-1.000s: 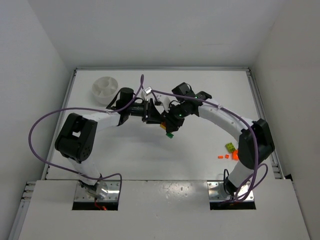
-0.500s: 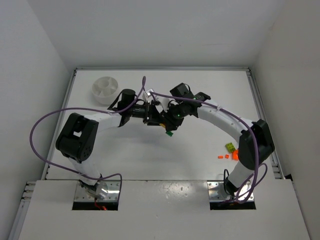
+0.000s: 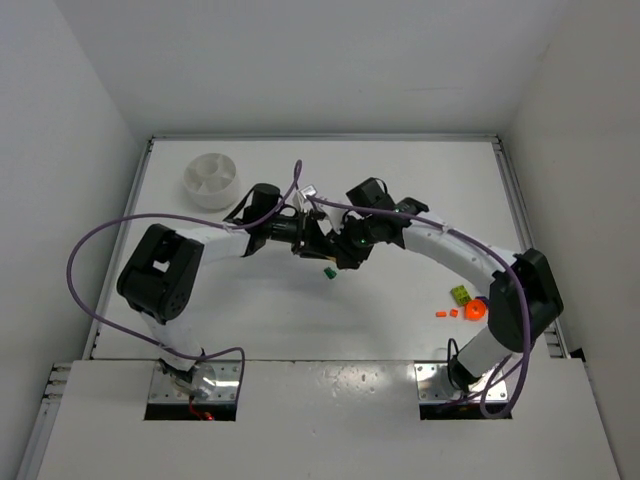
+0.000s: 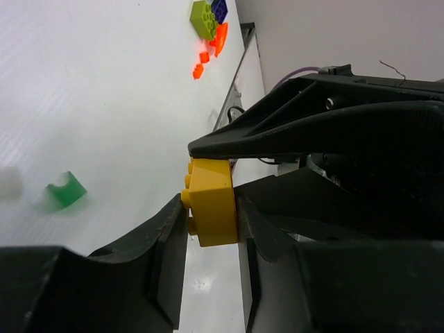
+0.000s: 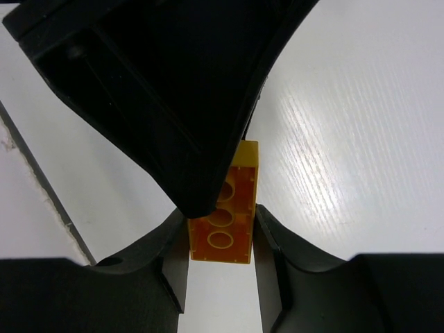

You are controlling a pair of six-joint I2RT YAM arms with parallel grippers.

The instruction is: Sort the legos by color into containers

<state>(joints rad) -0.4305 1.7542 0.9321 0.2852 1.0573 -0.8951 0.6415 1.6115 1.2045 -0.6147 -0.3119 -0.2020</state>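
The left gripper swings outward next and releases the yellow lego (image 4: 211, 201) into the dish's section by the bar, which lies empty to the gripper's left in the top view.
A yellow lego (image 4: 211, 201) is held between the fingers of my left gripper (image 4: 211, 208) above the table. My right gripper (image 5: 222, 229) is shut on the same yellow lego (image 5: 225, 222), hollow underside toward its camera. The two grippers meet tip to tip at mid-table, left gripper (image 3: 318, 243) and right gripper (image 3: 342, 250). A green lego (image 3: 327, 272) is falling toward the table just below them, also in the left wrist view (image 4: 67, 190). The white divided dish (image 3: 211, 179) stands at the far left.
By the right arm's base lie a lime-yellow lego (image 3: 459, 294), a round orange piece (image 3: 474, 309) and small orange bits (image 3: 441, 314); the left wrist view shows them far off, with a blue lego (image 4: 219, 8). Purple cables arch over both arms.
Both grippers have stayed together at mid-table and drifted slightly toward the near side. The right arm's elbow has swung right. The green lego is now a little further left.
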